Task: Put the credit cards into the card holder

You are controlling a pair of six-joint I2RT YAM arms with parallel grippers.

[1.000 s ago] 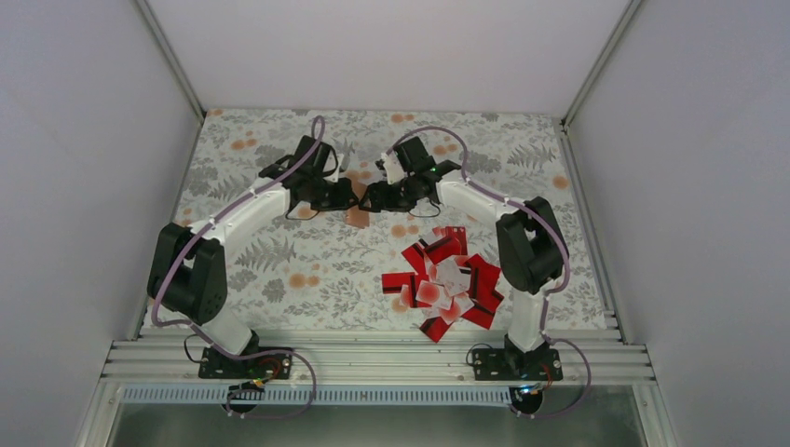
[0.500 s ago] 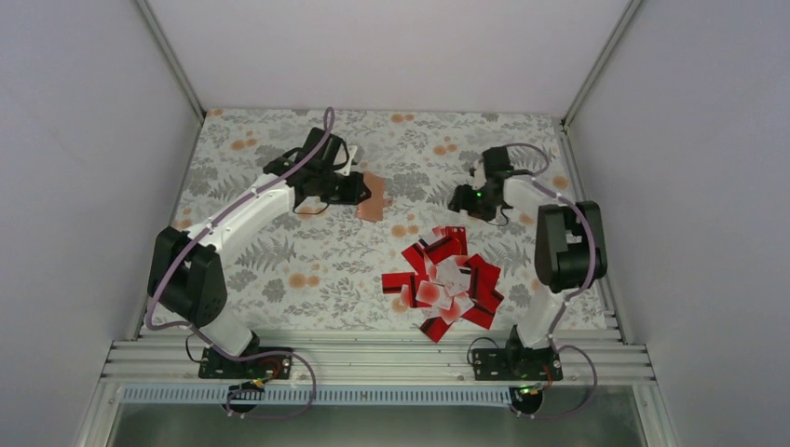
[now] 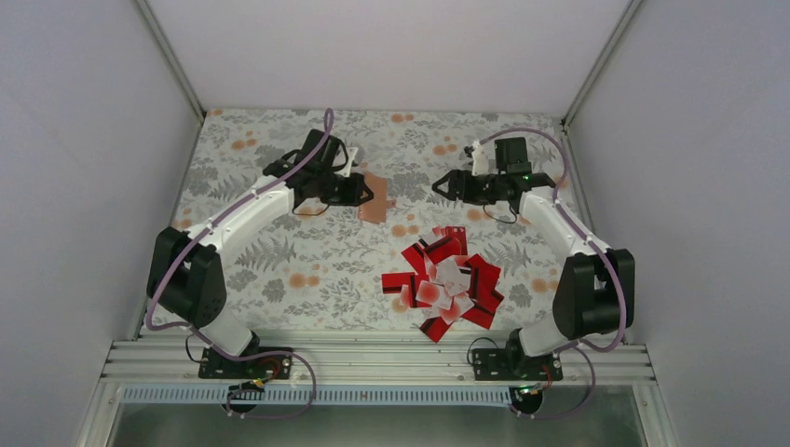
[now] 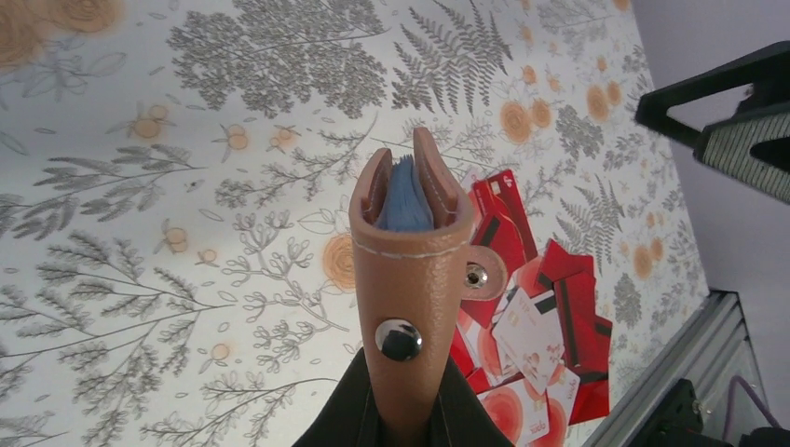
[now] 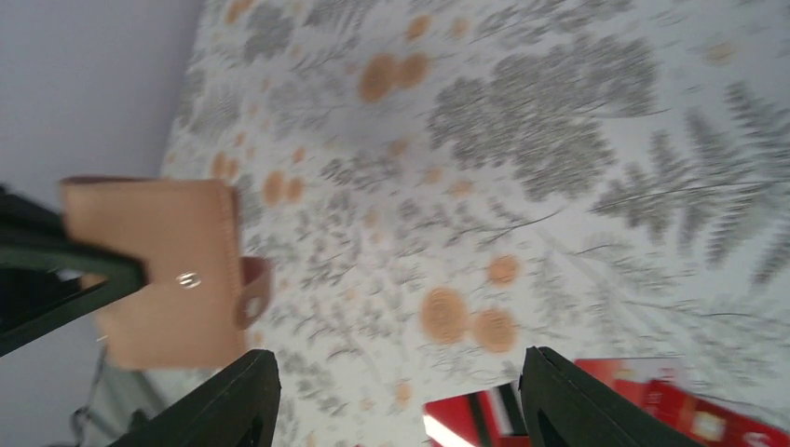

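Note:
The tan card holder is held above the table, so my left gripper needs to lower and pull back toward the clear cloth [image 4: 259,393] beside the credit cards.
My left gripper [image 3: 365,194] is shut on the tan card holder [image 3: 374,199] and holds it above the table at the back middle. In the left wrist view the card holder [image 4: 410,279] points away with its mouth open and a bluish lining showing. My right gripper [image 3: 442,185] is open and empty, to the right of the holder and apart from it. The right wrist view shows the card holder [image 5: 163,270] at the left and my wide-open fingers [image 5: 233,400] at the bottom. The credit cards [image 3: 445,279], red and white, lie in a loose heap on the table in front of both grippers; they also show in the left wrist view [image 4: 531,317].
The table carries a floral cloth [image 3: 279,251]. Grey walls close in the left, right and back sides. An aluminium rail [image 3: 373,358] runs along the near edge by the arm bases.
My right arm swung away from the holder to the right, then came back partway left with its gripper open. My left gripper kept the holder, shifting it slightly right.

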